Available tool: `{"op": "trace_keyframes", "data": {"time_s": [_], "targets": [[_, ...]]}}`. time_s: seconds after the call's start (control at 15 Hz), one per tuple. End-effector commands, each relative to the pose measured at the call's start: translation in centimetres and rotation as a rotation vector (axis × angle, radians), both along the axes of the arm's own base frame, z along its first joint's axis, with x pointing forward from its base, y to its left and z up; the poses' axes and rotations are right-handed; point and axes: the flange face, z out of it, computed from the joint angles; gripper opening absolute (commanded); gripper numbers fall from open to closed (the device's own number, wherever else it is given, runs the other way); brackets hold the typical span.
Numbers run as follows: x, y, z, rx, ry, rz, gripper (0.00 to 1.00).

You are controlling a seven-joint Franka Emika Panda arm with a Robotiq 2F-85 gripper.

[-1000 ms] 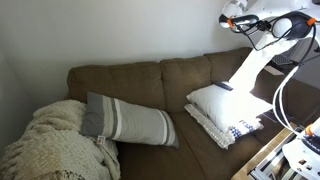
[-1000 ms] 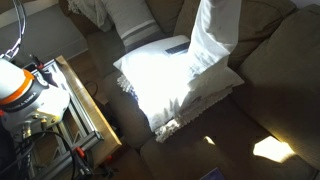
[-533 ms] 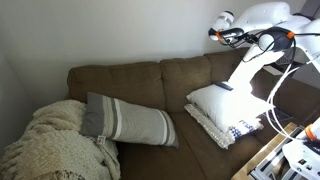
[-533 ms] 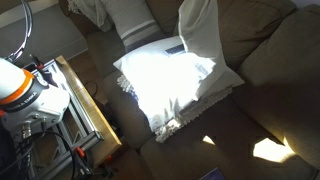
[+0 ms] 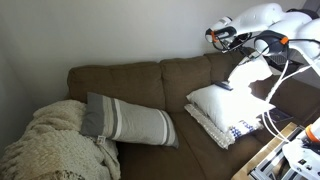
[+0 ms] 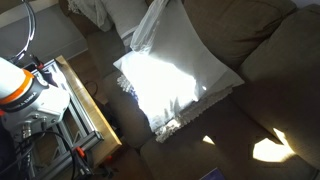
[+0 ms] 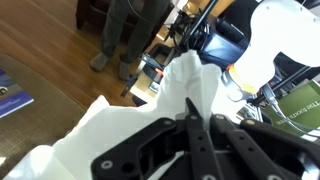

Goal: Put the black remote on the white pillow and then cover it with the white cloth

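My gripper sweeps over the black remote toward the striped long pillow next while turning, since the remote lies bare at the cloth's lower edge.
My gripper (image 5: pixel 252 57) hangs high above the couch's right end, shut on the top of the white cloth (image 5: pixel 243 68). The cloth drapes down from it onto the white pillow (image 5: pixel 222 101). The black remote (image 5: pixel 224 86) lies on the pillow's back part, at the cloth's lower edge. In the wrist view the black fingertips (image 7: pixel 189 103) pinch a peak of the white cloth (image 7: pixel 165 95). Seen from above, the cloth (image 6: pixel 158 28) hangs over the far end of the sunlit pillow (image 6: pixel 172 82), and the remote is hidden there.
A flatter white cushion with blue marks (image 5: pixel 238 128) lies under the pillow. A striped long pillow (image 5: pixel 127 120) and a cream knitted blanket (image 5: pixel 45 140) sit on the brown couch (image 5: pixel 150 80). A metal cart frame (image 6: pixel 85 100) stands beside the couch. A person (image 7: pixel 125 30) stands on the wood floor.
The arm has swung across the pillow with the cloth held. The hanging cloth has moved toward the pillow's far end, and from above it now hides the remote.
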Motion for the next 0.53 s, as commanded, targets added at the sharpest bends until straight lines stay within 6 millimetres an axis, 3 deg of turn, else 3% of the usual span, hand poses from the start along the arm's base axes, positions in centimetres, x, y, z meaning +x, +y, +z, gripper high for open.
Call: {"op": "trace_keyframes", "data": {"time_s": [0.0, 0.47], "targets": [[0.6, 2.2, -1.4, 0.017, -0.065, -0.080, 0.01], [2.6, 8.8, -4.5, 0.095, -0.166, -0.316, 0.01]]}}
